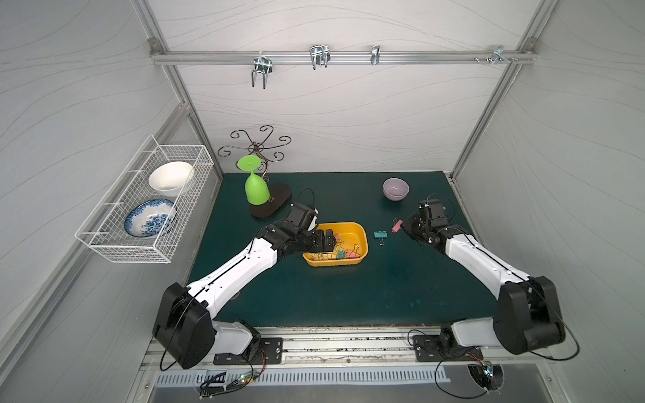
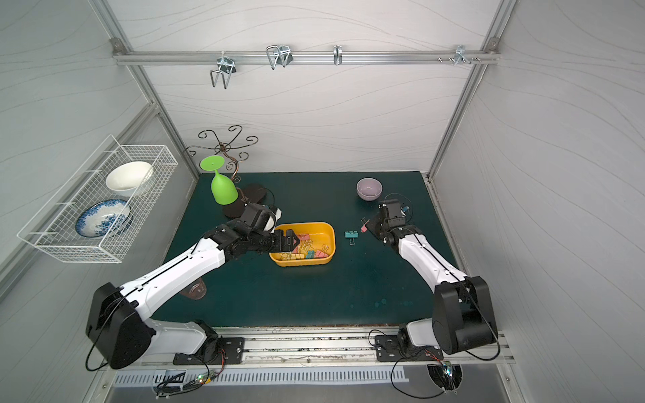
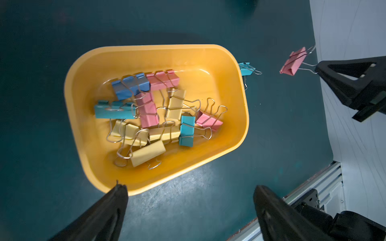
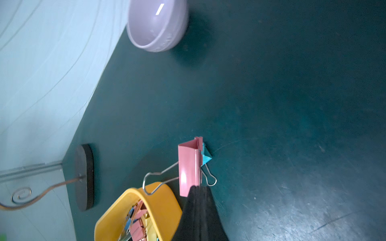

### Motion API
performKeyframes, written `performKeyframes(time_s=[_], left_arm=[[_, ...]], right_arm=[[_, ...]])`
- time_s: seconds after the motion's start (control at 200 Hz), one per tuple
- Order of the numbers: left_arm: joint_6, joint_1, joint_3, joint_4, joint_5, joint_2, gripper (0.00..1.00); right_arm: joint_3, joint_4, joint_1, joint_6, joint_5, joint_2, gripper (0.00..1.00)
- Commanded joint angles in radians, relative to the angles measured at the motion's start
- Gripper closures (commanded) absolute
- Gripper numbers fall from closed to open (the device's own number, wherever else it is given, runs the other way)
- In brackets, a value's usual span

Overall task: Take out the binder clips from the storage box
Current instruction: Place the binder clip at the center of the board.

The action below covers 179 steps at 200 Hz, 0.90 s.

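Next, my right gripper tilts downward and lowers toward the bare mat beside the teal clip to release the wire handle. The pink clip hangs above the mat.
The storage box is a shallow yellow-orange tray in mid-table. Several binder clips lie tangled in it: pink, blue, teal and yellow. My left gripper hovers over the box's left end, open and holding nothing. A teal binder clip lies on the green mat just right of the box. Further right, my right gripper is shut on the wire handle of a pink binder clip, which hangs a little above the mat.
A lilac bowl stands at the back right. At the back left, a green goblet hangs upside down on a wire cup stand with a dark base. A white wire basket holding two bowls hangs on the left wall.
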Motion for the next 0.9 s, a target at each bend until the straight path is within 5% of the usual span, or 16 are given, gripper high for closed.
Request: performKeyframes(time_s=[0.0, 0.32, 0.89], left_arm=[[0.022, -0.047, 0.097, 0.027, -0.045, 0.072, 0.01], [0.040, -0.135, 0.275, -0.059, -0.069, 0.239, 0.01], [0.059, -0.141, 0.253, -0.093, -0.090, 0.224, 0.02]], right_arm=[[-0.032, 0.053, 0.007, 0.222, 0.066, 0.024, 1.00], [0.050, 0.078, 0.042, 0.366, 0.184, 0.209, 1.00], [0.058, -0.102, 0.172, 0.539, 0.406, 0.281, 1.00]])
